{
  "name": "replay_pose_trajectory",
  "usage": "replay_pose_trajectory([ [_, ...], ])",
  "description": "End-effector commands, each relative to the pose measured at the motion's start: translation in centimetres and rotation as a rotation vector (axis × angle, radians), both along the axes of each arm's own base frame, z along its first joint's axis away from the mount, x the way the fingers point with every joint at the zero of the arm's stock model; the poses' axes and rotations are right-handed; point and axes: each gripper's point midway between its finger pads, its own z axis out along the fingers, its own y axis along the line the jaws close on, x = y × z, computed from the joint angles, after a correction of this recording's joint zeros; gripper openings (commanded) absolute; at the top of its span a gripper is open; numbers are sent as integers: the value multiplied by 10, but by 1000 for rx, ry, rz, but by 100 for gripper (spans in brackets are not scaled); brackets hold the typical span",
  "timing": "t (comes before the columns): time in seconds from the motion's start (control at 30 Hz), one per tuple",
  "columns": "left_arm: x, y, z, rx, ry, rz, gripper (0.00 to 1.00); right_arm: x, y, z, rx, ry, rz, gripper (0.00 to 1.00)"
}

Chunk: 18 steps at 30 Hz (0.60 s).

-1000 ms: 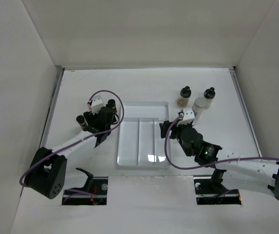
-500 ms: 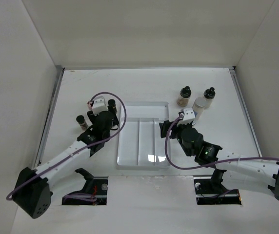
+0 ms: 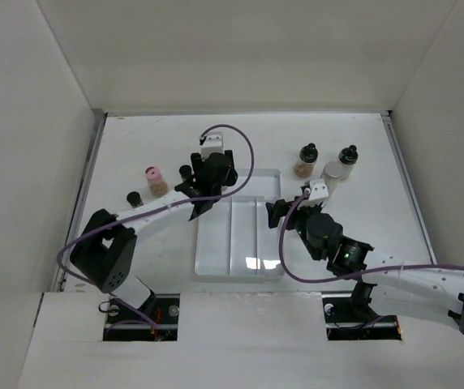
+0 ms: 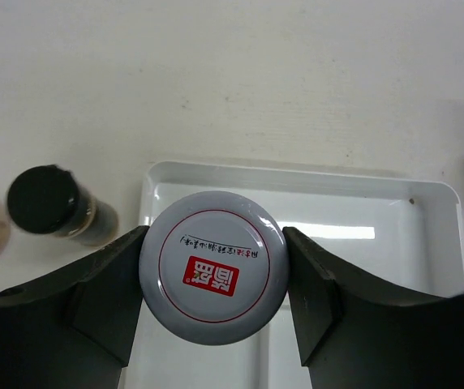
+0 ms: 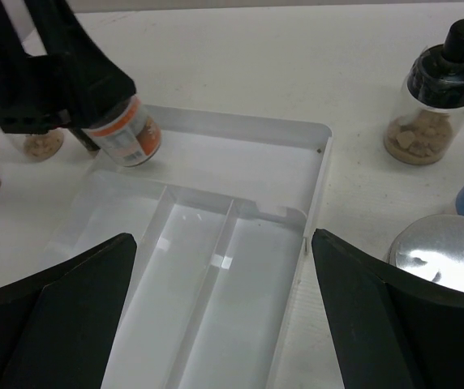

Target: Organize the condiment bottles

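I should next use my left gripper to lower the jar into the end of the tray's empty far section beside the black-capped bottle, then open my fingers.
My left gripper (image 3: pixel 210 175) (image 4: pixel 212 271) is shut on a small jar (image 4: pixel 212 267) (image 5: pixel 126 130) with a silver cap bearing a red logo and an orange label. It holds the jar over the far left corner of the white divided tray (image 3: pixel 237 276) (image 4: pixel 297 171) (image 5: pixel 323 154). My right gripper (image 3: pixel 279 212) (image 5: pixel 222 243) stands open over the tray's right side, with nothing between its fingers. Left of the tray stand a pink-capped jar (image 3: pixel 154 179) and two black-capped bottles (image 3: pixel 135 198) (image 3: pixel 185 172) (image 4: pixel 49 203). To its right are two black-capped bottles (image 3: pixel 306 160) (image 5: pixel 436 101) (image 3: pixel 345 157) and a silver-capped jar (image 3: pixel 330 172) (image 5: pixel 443 251).
White walls close in the table on the left, back and right. The tray has long compartments with low dividers (image 5: pixel 216 243). The right-hand bottles stand close to my right wrist.
My left gripper closed on the silver-capped jar left of the tray, then carried it up and right to the tray's far left corner. That uncovered the pink-capped jar. The right arm barely moved.
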Motion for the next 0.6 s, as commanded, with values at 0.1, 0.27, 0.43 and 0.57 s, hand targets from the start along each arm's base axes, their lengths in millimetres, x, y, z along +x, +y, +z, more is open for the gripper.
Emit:
replay_pose_trajectory([
  [0.1, 43, -18, 35, -72, -123, -4, 34, -1, 4, 14, 59, -33, 14, 97],
  [0.27, 44, -18, 5, -34, -83, 3, 35, -1, 2, 14, 60, -34, 9, 97],
  [0.43, 41, -13, -9, -7, -76, 33, 65, 0, -1, 16, 68, -36, 4, 98],
  [0.57, 31, -13, 15, -46, -125, 25, 86, 0, -1, 16, 69, -37, 1, 98],
])
